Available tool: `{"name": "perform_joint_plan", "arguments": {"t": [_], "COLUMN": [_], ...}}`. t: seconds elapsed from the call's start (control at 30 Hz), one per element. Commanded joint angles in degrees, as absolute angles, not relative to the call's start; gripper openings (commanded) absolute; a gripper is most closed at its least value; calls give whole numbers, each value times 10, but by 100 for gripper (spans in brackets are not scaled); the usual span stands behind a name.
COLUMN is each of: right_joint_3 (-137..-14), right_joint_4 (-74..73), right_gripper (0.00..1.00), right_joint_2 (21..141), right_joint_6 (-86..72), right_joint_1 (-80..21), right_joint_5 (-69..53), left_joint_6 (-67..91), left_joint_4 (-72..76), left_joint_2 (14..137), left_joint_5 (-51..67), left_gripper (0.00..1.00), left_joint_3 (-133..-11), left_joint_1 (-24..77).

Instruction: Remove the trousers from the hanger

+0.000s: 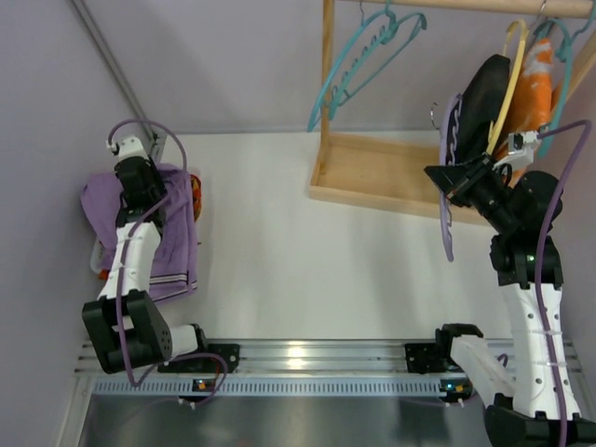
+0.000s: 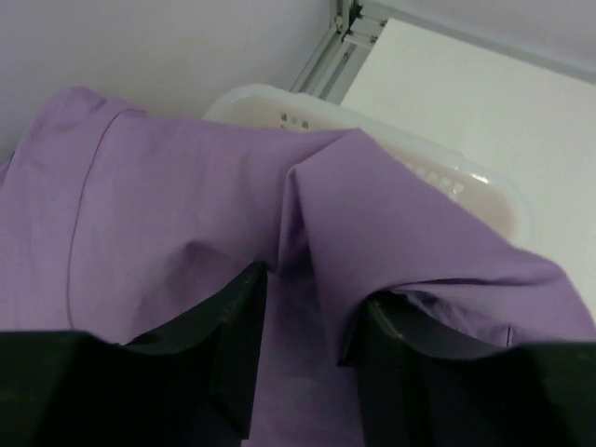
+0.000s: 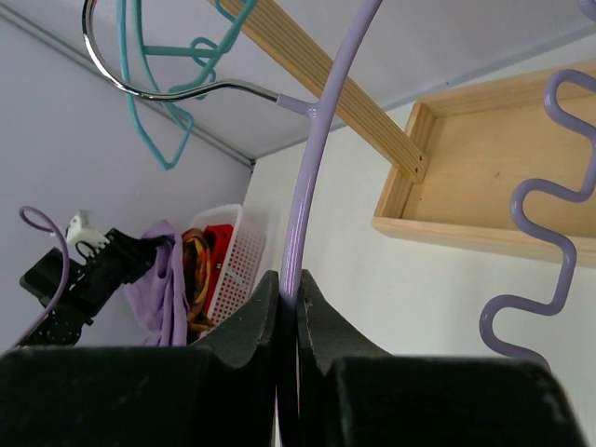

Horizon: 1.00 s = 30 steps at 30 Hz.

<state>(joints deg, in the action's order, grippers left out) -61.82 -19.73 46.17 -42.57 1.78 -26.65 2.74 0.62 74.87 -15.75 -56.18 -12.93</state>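
The robot's right gripper needs to move up and outward next, hang the bare hanger (image 1: 448,223) where the rack's top bar has an empty part (image 1: 424,6) above and outward of the gripper, and let the hanger go.
The lavender trousers (image 1: 168,233) lie draped over a white basket (image 1: 98,262) at the far left. My left gripper (image 1: 140,186) is directly above them. In the left wrist view its fingers (image 2: 233,326) stand apart with the purple cloth (image 2: 168,205) bunched up under them, a raised fold lying over the right finger; the gripper (image 2: 305,317) is open. My right gripper (image 1: 445,180) is shut on the bare lavender hanger (image 1: 448,223), holding it in the air in front of the wooden rack. In the right wrist view the hanger's rod (image 3: 312,158) runs up from the closed gripper (image 3: 298,289) to its silver hook (image 3: 140,88).
A wooden rack (image 1: 372,177) stands at the back right, with a teal hanger (image 1: 363,56), a yellow hanger (image 1: 507,84), a black garment (image 1: 489,102) and an orange garment (image 1: 535,84). The basket (image 3: 233,251) holds red and orange clothes. A metal rail (image 1: 298,358) runs along the near edge.
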Motion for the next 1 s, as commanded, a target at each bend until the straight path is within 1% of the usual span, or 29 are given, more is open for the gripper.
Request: {"name": "perform_joint_plan", "arguments": {"t": [0.0,0.07,0.1,0.17,0.3,0.33,0.43,0.47,0.57,0.67,0.83,0.87,0.97], "right_joint_3": [-664,-671,-678,-686,-714,-718,-731,-736,-744,-759,-794,-815,-865], "right_joint_4": [-166,-167,-168,-171,-181,-183,-188,-191,-193,-180,-110,-84,-65], "right_gripper": [0,0,0,0,0,0,0,0,0,0,0,0,0], "right_joint_2": [452,453,456,461,478,480,486,489,503,526,576,598,641], "right_joint_6": [-418,-421,-420,-421,-425,-429,-443,-449,-479,-506,-602,-614,-642], "right_joint_1": [12,12,12,12,11,11,11,11,10,4,4,-11,-31], "right_joint_5": [-273,-276,-278,-281,-292,-294,-300,-303,-308,-283,-265,-265,-248], "left_joint_6": [21,19,16,11,5,-11,-24,-28,-31,-17,-3,19,30], "left_joint_4": [-100,-133,-141,-164,-223,-230,-243,-243,-243,-242,-242,-241,-241], "left_joint_2": [698,678,672,664,666,664,644,626,595,556,512,508,500], "left_joint_5": [-113,-99,-91,-73,-49,-32,-4,24,79,136,172,173,175], "left_gripper": [48,59,67,74,89,97,98,98,98,98,98,98,98], "left_joint_3": [-594,-614,-639,-670,-769,-780,-808,-809,-803,-792,-781,-780,-783], "left_joint_1": [-128,-128,-128,-128,-128,-128,-128,-127,-128,-128,-128,-128,-128]}}
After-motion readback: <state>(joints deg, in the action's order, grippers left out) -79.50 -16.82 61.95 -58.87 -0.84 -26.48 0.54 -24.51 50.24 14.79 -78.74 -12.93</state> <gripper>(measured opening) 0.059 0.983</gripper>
